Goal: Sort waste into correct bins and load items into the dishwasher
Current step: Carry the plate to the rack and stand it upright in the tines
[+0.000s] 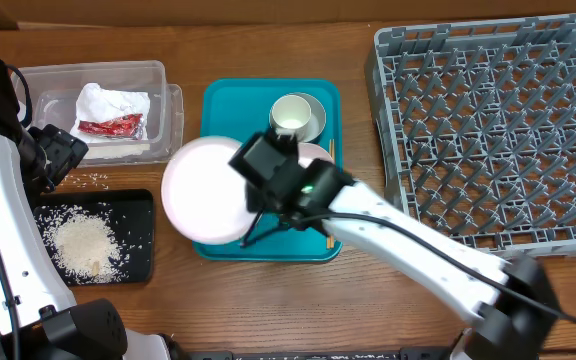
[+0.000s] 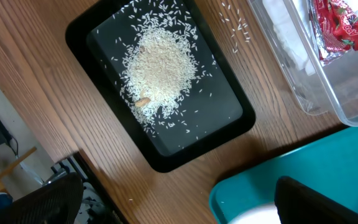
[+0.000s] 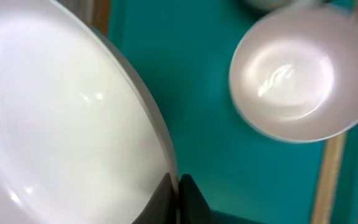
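Observation:
My right gripper holds the plate and should next lift outward across the teal tray to the dish rack. It should then tilt and lower the plate into the rack's far tray-side corner [image 1: 418, 78], because those pegs are empty.
My right gripper [image 1: 251, 192] [image 3: 178, 186] is shut on the rim of the round pale plate [image 1: 200, 190] [image 3: 61, 118], held over the left edge of the teal tray [image 1: 223, 100]. A small white bowl [image 3: 300, 87] lies on the tray beside wooden chopsticks [image 3: 328, 180]. A white cup [image 1: 290, 113] sits in a grey-green bowl [image 1: 313, 120]. The clear tub [image 1: 163, 75] holds a crumpled napkin [image 1: 108, 102] and a red wrapper [image 1: 110, 127]. The black tray [image 1: 138, 205] [image 2: 104, 31] holds rice [image 1: 83, 243] [image 2: 160, 65]. My left gripper [image 1: 53, 160] is at the far left, open and empty. The grey dish rack [image 1: 493, 125] stands at right.
Loose rice grains [image 1: 93, 180] lie on the wooden table between the tub and the black tray, and also show in the left wrist view [image 2: 235, 28]. The teal tray's corner [image 2: 229, 193] shows low in the left wrist view.

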Robot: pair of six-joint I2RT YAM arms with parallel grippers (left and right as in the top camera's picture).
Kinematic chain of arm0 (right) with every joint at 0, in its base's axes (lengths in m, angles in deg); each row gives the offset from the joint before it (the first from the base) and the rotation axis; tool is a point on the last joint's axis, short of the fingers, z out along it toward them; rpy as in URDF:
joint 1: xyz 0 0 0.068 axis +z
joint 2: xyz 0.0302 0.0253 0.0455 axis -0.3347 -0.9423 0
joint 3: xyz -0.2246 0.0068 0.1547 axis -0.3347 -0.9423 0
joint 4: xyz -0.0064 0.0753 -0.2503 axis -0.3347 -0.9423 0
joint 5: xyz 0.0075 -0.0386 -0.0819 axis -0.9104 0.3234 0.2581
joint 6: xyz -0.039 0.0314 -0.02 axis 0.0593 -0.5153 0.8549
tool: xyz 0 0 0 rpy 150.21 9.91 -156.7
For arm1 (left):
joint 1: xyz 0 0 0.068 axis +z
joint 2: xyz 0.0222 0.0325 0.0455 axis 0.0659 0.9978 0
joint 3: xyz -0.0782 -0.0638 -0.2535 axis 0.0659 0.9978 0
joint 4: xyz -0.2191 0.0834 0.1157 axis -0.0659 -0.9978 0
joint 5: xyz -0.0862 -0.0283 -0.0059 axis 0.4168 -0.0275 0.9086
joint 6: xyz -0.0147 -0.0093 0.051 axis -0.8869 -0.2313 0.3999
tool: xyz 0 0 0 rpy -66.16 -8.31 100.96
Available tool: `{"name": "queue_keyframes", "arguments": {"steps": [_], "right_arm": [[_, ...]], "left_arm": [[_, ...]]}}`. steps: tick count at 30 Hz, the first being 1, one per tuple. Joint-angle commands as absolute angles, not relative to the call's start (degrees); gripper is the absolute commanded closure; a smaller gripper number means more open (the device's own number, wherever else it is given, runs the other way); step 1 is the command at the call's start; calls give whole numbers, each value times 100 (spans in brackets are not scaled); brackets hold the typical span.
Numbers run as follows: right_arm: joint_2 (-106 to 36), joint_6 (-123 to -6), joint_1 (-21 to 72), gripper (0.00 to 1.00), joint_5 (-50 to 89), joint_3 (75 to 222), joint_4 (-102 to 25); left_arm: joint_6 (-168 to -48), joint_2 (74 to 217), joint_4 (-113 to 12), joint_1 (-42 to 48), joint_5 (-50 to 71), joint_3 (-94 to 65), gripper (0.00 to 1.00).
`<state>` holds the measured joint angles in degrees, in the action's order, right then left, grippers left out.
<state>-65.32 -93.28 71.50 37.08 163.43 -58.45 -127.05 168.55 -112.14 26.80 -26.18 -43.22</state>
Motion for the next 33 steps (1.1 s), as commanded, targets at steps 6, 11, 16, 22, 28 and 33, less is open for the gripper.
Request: {"name": "queue_keyframes", "arguments": {"steps": [6, 11, 16, 22, 28, 33], "right_arm": [[-5352, -8918, 6053, 96, 6327, 17110, -6483], [-5324, -8183, 5062, 96, 6875, 17101, -6579], [-5396, -6915, 3994, 96, 6886, 17079, -6148], [-5551, -5995, 2730, 96, 6855, 16874, -5139], [-6078, -5401, 2009, 96, 6097, 16869, -4671], [-6578, -5324, 1989, 96, 5975, 16869, -4428]], "left_arm": [[-12595, 16860, -11208, 2691, -2618, -4317, 0], [-12595, 16860, -11206, 2691, -2618, -4317, 0], [-12595, 16860, -11208, 2691, -2618, -4317, 0], [-12595, 16860, -11206, 2691, -2618, -4317, 0], [-12595, 16860, -11206, 2691, -2618, -4317, 0], [-12595, 16860, -11206, 2691, -2618, -4317, 0]]}}
